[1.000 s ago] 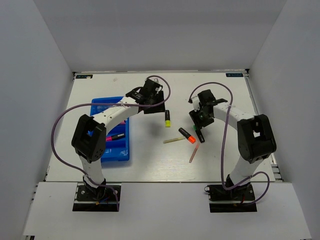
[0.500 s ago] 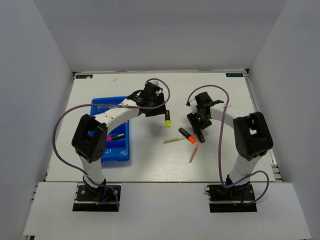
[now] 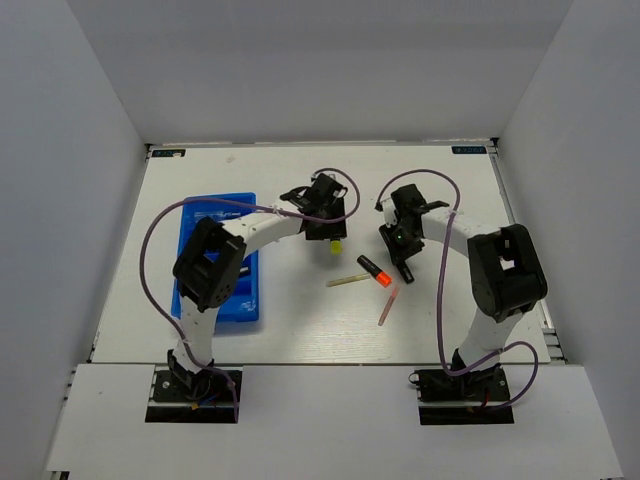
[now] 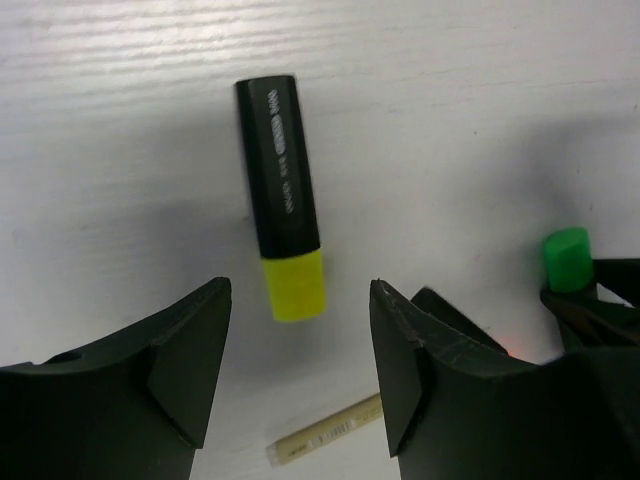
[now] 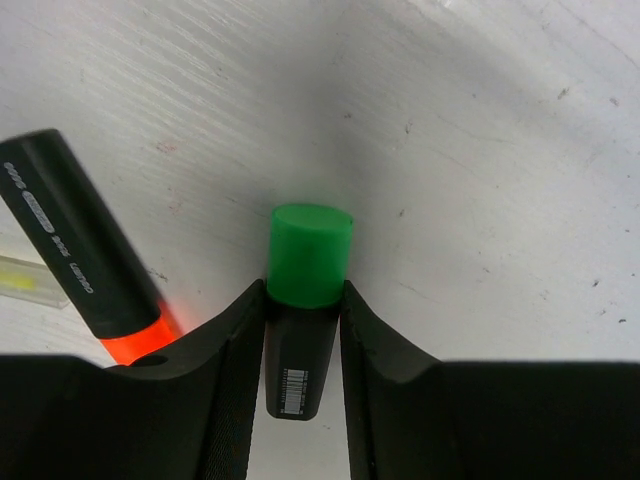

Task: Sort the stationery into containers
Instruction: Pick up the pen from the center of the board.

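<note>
Next, the left gripper lowers to where the black highlighter's body meets its yellow end and closes, since the open fingers already straddle that end from above.
A black highlighter with a yellow end (image 4: 280, 220) lies on the white table. My left gripper (image 4: 300, 292) is open and hovers above it, one finger on each side of the yellow end. In the top view the left gripper (image 3: 328, 222) covers most of that highlighter (image 3: 336, 245). My right gripper (image 5: 305, 305) is shut on a black highlighter with a green end (image 5: 310, 255), held close over the table. It also shows in the top view (image 3: 402, 258). The blue tray (image 3: 215, 199) lies at the left with some stationery in it.
An orange-ended black highlighter (image 3: 374, 271) lies just left of my right gripper, and also shows in the right wrist view (image 5: 75, 240). A beige stick (image 3: 347, 280) and a pink stick (image 3: 387, 307) lie near it. White walls enclose the table.
My left gripper has moved right and now sits over the yellow-ended highlighter. My right gripper has stayed nearly in place with the green-ended highlighter.
</note>
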Controlling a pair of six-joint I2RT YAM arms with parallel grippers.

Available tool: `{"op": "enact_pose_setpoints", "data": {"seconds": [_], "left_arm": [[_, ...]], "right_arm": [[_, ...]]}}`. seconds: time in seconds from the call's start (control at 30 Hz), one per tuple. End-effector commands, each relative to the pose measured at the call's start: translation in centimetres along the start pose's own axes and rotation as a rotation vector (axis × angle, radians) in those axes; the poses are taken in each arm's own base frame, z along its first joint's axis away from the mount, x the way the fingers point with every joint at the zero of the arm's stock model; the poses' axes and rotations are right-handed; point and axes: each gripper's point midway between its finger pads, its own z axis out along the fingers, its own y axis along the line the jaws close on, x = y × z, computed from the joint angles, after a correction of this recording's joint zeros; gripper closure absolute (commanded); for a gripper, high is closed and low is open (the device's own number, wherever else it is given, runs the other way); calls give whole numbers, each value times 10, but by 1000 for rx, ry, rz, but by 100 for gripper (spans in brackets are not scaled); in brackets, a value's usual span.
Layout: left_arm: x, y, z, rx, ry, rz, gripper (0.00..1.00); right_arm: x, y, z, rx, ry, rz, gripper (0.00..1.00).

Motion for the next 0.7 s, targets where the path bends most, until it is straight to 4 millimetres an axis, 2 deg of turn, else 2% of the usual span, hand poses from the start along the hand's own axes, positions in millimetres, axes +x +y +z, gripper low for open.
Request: {"op": "enact_pose_setpoints", "data": {"seconds": [0.0,0.03,0.1,0.13,0.17,0.23,0.3,0.47,0.67], "left_arm": [[-19,-20,-3,-8,-55,83,32],[-24,-22,-4,-22,-65,101,32],[-19,-16,12,-70,-46,147,32],[-29,-23,8,-60,-74,145,32],[-22,-17,17,-90,-48,160,32],[-25,-16,18,-113,-52,170,32],[-18,-11,24,-162,-34,199,32],[-10,5,29,-261,-26,246,32],[-7,12,29,-291,-21,271,36]], "right_arm": [[11,-7,-11,9,32,28,100],[10,-11,-14,16,22,33,100],[1,-18,-32,8,-47,61,100],[-2,-17,-36,9,-61,63,100],[-5,-24,-44,20,-90,77,100],[-10,-31,-56,29,-134,101,100],[-16,-33,-70,8,-193,127,100],[-19,-34,-85,-34,-242,166,100],[-21,-35,-94,-64,-272,187,100]]}}
